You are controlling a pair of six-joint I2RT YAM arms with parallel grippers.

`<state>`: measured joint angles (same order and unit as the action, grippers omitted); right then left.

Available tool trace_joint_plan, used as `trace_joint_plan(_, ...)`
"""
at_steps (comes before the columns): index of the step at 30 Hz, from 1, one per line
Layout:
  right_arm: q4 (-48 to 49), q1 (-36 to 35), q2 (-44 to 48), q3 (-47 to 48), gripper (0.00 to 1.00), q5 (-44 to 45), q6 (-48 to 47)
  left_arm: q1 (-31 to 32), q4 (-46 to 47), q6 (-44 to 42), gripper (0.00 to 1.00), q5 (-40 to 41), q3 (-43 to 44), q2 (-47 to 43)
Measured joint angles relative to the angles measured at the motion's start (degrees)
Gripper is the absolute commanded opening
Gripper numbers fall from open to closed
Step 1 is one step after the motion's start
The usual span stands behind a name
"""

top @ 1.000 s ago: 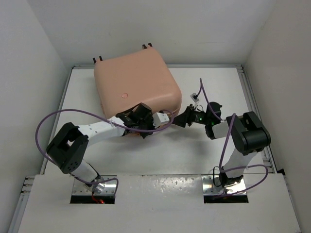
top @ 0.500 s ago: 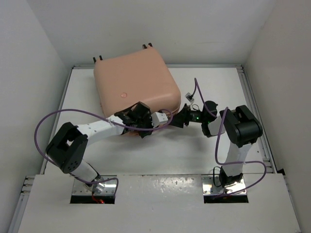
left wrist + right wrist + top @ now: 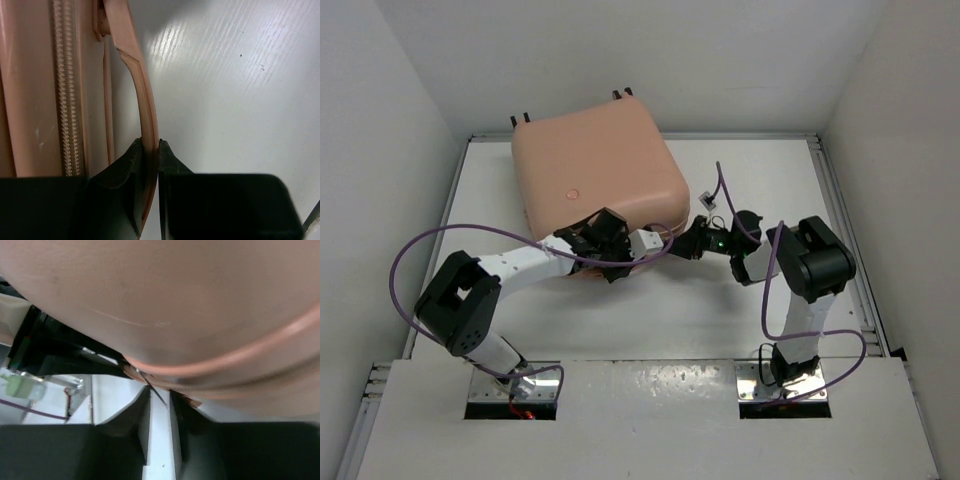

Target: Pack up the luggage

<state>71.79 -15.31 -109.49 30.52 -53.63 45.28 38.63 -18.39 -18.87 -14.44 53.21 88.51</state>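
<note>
My left gripper goes a little left in the top view next and releases the thin pink side handle, as the handle lies between my fingers.
The luggage (image 3: 595, 170), a salmon-pink hard-shell case, lies closed at the back left of the table. My left gripper (image 3: 600, 240) sits at its near edge. In the left wrist view the gripper (image 3: 151, 145) is shut on the thin pink side handle (image 3: 145, 100), and the zipper (image 3: 62, 90) runs alongside it. My right gripper (image 3: 682, 246) is at the case's near right corner. In the right wrist view the shell (image 3: 175, 300) fills the top. The right gripper (image 3: 160, 392) has a narrow gap, and a thin dark zipper pull (image 3: 156, 389) hangs between its tips.
The white table (image 3: 720, 310) has a raised rim and is enclosed by white walls on three sides. Purple cables loop from both arms. A small white connector (image 3: 708, 200) sits on the right arm, by the case's right side. The left arm's body (image 3: 45, 350) shows beyond the right fingers.
My right arm has moved left to the case's corner and its jaws have narrowed sharply. The left gripper keeps its hold on the handle.
</note>
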Motion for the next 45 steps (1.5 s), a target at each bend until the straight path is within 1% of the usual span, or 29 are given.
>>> trace_joint_plan(2,0.3,-0.9,0.1,-0.1,0.0,0.9,0.3,0.0,0.0,0.0,0.02,0.0,0.1,0.0)
trace_joint_plan(6,1.6,-2.6,1.4,-0.3,0.0,2.7,0.4,0.0,-0.2,0.0,0.01,0.0,0.2,0.2)
trace_joint_plan(13,0.8,-0.6,5.8,-4.6,0.0,4.1,-0.6,-0.2,0.1,-0.2,0.01,0.1,-0.2,-0.3)
trace_joint_plan(20,0.3,3.3,12.7,-9.2,0.0,7.1,-6.8,-0.7,1.4,-0.4,0.01,0.2,-2.7,-2.5)
trace_joint_plan(28,-1.8,4.3,13.9,-9.7,0.0,7.9,-14.8,-1.4,1.7,-2.1,0.01,0.1,-5.2,-5.0)
trace_joint_plan(36,-3.7,5.9,14.7,-9.1,0.0,7.1,-23.6,-2.8,0.1,-6.5,0.01,0.0,-7.6,-8.3)
trace_joint_plan(40,-6.1,6.3,14.7,-7.4,0.0,6.7,-27.2,-3.5,-0.8,-10.2,0.0,-0.1,-9.0,-10.1)
trace_joint_plan(45,-10.6,7.2,14.0,-3.8,0.0,7.9,-31.1,-6.1,-3.0,-16.8,0.0,-0.9,-11.8,-14.1)
